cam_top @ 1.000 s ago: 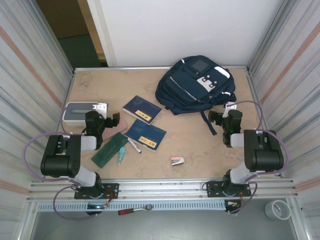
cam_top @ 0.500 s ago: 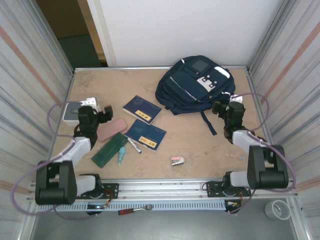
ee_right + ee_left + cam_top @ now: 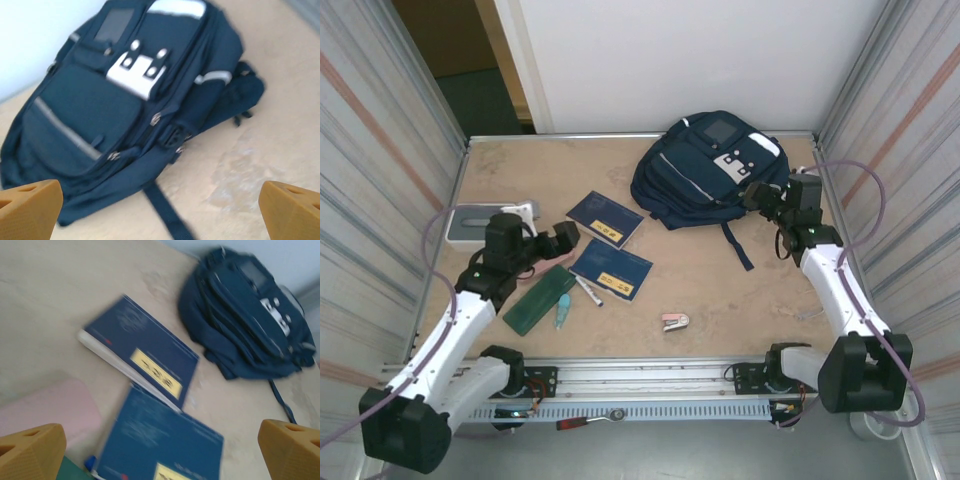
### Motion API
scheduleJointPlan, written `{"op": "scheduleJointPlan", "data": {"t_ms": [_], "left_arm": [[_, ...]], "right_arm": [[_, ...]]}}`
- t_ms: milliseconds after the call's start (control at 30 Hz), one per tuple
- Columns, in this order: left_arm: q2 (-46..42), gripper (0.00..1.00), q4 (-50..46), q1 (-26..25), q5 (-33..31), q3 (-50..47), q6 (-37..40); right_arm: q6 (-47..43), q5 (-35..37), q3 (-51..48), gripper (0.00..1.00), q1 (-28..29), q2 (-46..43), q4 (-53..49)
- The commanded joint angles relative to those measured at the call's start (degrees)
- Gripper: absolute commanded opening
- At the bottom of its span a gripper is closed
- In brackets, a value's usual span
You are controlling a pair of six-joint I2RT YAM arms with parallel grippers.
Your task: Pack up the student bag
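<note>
The strap buckle at the bag's near edge is below the robot's right gripper, so next the gripper will move down and close its fingers across that narrow buckle.
The student bag (image 3: 705, 170), a navy backpack with white stripes and a white patch, lies flat at the back right of the table, with a dark strap trailing toward me. My right gripper (image 3: 763, 196) hovers open at the bag's right edge. In the right wrist view the bag (image 3: 125, 110) lies ahead of that open gripper (image 3: 160, 210). My left gripper (image 3: 560, 240) is open over the left of the table, above a pink case (image 3: 50, 407). Two blue notebooks (image 3: 145, 357) (image 3: 160, 440) lie ahead of the left gripper (image 3: 160, 450), with the bag (image 3: 245, 315) beyond them.
A grey-white box (image 3: 480, 222) sits at the left edge. A green case (image 3: 540, 298), a pen (image 3: 588, 290) and a teal marker (image 3: 562, 315) lie near the left arm. A small pink stapler (image 3: 674, 321) rests at the front centre. Metal walls close in both sides.
Both arms have lifted their grippers. The left gripper swung toward the notebooks. The right gripper moved up to the bag's right edge. Both stayed open.
</note>
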Motion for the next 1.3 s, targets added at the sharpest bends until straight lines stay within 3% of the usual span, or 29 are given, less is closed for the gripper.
{"op": "scheduleJointPlan", "data": {"t_ms": [0, 367, 567, 733, 1033, 1200, 1267], "left_arm": [[2.63, 0.99, -9.21, -4.57, -3.88, 6.42, -0.7], [25.71, 0.99, -15.96, -16.94, -8.46, 25.56, 6.87], [35.21, 0.98, -12.73, -21.21, -8.76, 29.09, 8.64], [42.27, 0.96, -10.58, -23.98, -8.3, 30.65, 8.09], [53.37, 0.92, -9.41, -24.89, -5.63, 39.19, 9.24], [53.01, 0.93, -8.69, -24.97, -4.48, 38.6, 8.64], [51.93, 0.92, -8.06, -25.06, -4.42, 37.04, 8.03]], "right_arm": [[0.46, -6.9, 5.14, 0.99, 0.39, 4.52, -9.89], [-1.69, -5.19, 10.24, 1.0, 0.16, 15.18, -13.11], [-3.45, -4.17, 11.3, 0.96, -1.21, 20.36, -13.53], [-2.72, -8.04, 13.15, 0.9, -3.63, 24.34, -13.16], [1.36, -14.71, 19.72, 0.83, -4.18, 33.81, -8.75], [4.38, -14.78, 25.21, 0.68, -4.37, 41.05, -8.37], [5.88, -13.76, 26.04, 0.66, -4.52, 42.98, -7.93]]}}
